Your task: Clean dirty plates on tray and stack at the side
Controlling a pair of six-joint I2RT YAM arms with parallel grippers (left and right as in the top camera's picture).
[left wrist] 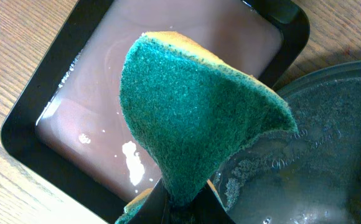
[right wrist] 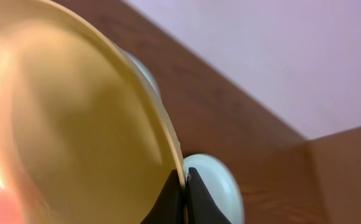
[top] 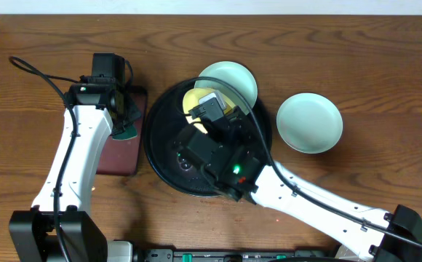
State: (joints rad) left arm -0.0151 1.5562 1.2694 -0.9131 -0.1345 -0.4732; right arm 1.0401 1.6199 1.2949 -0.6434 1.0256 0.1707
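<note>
My right gripper carries the yellow plate over and down onto the second aqua plate next, as that lies below it, to its right in the overhead view.
My right gripper is shut on the rim of the pale yellow plate, which is held tilted over the far part of the round black tray. From overhead the yellow plate shows only partly, under my wrist. One aqua plate rests against the tray's far rim. A second aqua plate lies on the table to the right. My left gripper is shut on a green and yellow sponge, hanging over the rectangular tray just left of the round tray.
The rectangular black-rimmed tray holds reddish-brown liquid and sits against the round tray's left side. A black cable loops above the table at the far left. Water beads lie on the round tray's floor.
</note>
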